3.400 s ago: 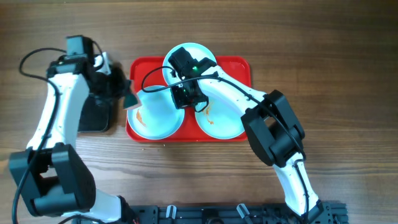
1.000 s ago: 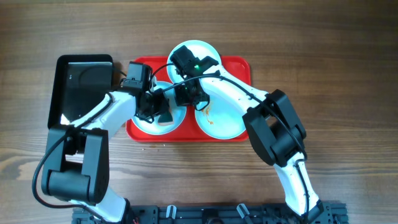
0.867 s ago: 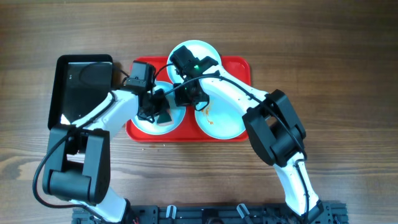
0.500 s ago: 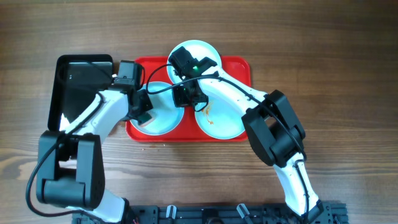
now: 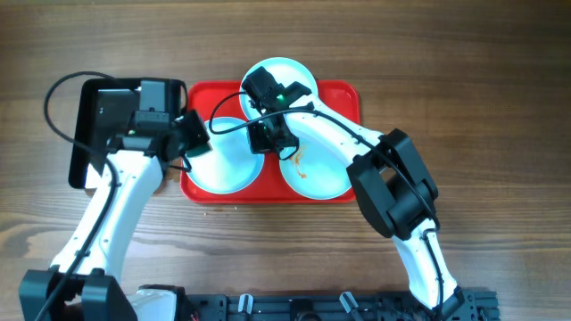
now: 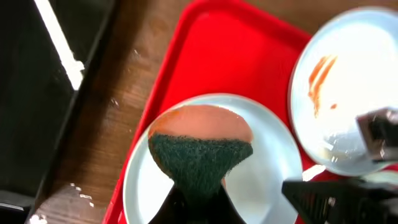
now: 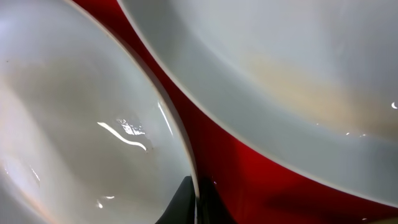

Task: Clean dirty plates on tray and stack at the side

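Observation:
The plate's top side looks clean, so my right gripper will next lift, then lower to the red tray below it and release the plate's rim.
Three pale blue plates lie on the red tray (image 5: pixel 343 98): a back one (image 5: pixel 293 71), a front right one (image 5: pixel 317 176) with an orange smear, and a front left one (image 5: pixel 227 165) whose face looks clean. My left gripper (image 5: pixel 189 141) is shut on a green sponge (image 5: pixel 198 145) at the left rim of the front left plate. In the left wrist view the sponge (image 6: pixel 199 158) hangs over that plate (image 6: pixel 267 180). My right gripper (image 5: pixel 268 138) is shut on its right rim. In the right wrist view the rim (image 7: pixel 186 155) runs down between the fingers.
A glossy black tray (image 5: pixel 107 116) lies on the wooden table left of the red one, under my left arm. My right arm crosses the back and front right plates. A black cable (image 5: pixel 227 125) loops over the front left plate.
My left gripper has drawn back with the sponge from the middle of the front left plate to its left rim. That plate's earlier orange smear is gone. The right arm has not moved.

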